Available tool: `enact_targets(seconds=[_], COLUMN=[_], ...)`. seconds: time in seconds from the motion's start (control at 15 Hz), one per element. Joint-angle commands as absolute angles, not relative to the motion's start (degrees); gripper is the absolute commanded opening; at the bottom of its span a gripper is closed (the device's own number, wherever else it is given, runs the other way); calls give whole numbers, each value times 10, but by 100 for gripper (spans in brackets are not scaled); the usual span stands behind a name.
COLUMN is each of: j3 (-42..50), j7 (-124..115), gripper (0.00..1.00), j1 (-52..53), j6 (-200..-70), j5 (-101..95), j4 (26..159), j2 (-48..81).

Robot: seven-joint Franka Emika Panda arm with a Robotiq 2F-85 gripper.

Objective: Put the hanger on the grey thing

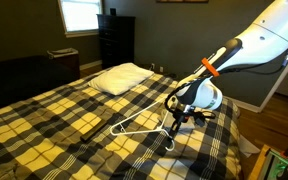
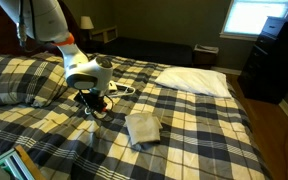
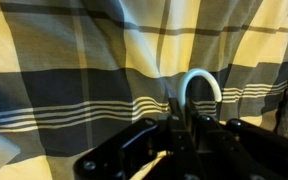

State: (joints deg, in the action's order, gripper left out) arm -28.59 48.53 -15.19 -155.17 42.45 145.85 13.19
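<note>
I will next carry the hanger to my right with my gripper over the folded light grey cloth [image 2: 144, 127], lower it and let go of its neck, because that cloth lies to my right and is still bare.
The thin white hanger [image 1: 134, 121] is held above the plaid bedspread, its hook end at my gripper [image 1: 174, 122]. In the wrist view the white curved hook [image 3: 200, 84] rises from between my two dark fingers [image 3: 184, 118], which are closed tight on its stem. In an exterior view the gripper [image 2: 92, 103] points down at the bed with the hanger wire [image 2: 122, 89] just beside it. The small folded light grey cloth [image 2: 144, 127] lies on the bed a short way from the gripper, toward the pillow side, apart from the hanger.
A white pillow [image 1: 119, 78] [image 2: 194, 80] lies on the bed. A small flat brownish object [image 1: 87, 127] lies beside the hanger's wide end. A dark dresser [image 1: 116, 40] and a bright window [image 1: 81, 14] are behind the bed. A plaid pillow [image 2: 9, 80] lies near the arm.
</note>
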Motion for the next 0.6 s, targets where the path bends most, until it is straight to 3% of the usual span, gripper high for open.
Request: enact_targets(seconds=[0.0, 0.53], j3=[-232, -23], j7=[531, 527], gripper=[2, 2], j1=[-126, -132], j6=[-1506, -1293], j5=[508, 563], j4=[1433, 1406], j2=[130, 153])
